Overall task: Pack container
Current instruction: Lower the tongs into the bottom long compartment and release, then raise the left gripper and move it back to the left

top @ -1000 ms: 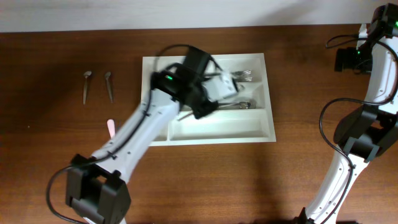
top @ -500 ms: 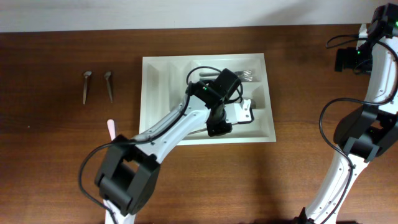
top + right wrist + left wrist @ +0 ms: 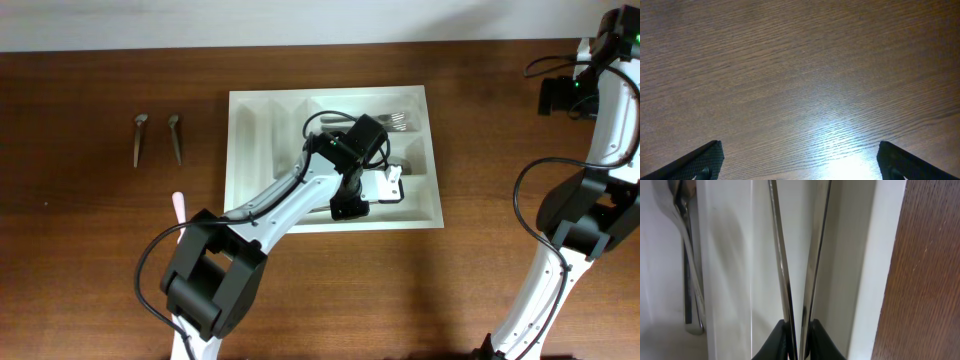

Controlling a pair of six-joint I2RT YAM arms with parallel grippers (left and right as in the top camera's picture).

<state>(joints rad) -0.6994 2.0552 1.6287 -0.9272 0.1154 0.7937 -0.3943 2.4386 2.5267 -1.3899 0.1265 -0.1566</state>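
Note:
I will next lower my left gripper into the long section (image 3: 410, 207) (image 3: 796, 255) beside the tray's outer side and let go of the metal tongs, because the section's bottom is below the gripper.
The container (image 3: 237, 150) is a white cutlery tray in the middle of the table. My left gripper (image 3: 392, 186) reaches into its lower right part. In the left wrist view that gripper (image 3: 800, 341) is shut on the two thin arms of steel tongs (image 3: 782, 270) seen edge-on, which run along a long compartment beside the tray's outer wall (image 3: 881, 255). A spoon (image 3: 688, 280) lies in the compartment next to it. Forks (image 3: 397, 122) lie in the top long compartment. My right gripper (image 3: 800, 161) is open over bare wood, far right of the tray (image 3: 556, 95).
Two spoons (image 3: 139, 138) (image 3: 176, 138) lie on the table left of the tray. A pink stick (image 3: 178, 206) lies below them, partly under my left arm. Wooden table (image 3: 935, 280) borders the tray's wall.
My left arm has come down from above the tray's centre to the lower right compartment, then settled. The right arm has not moved.

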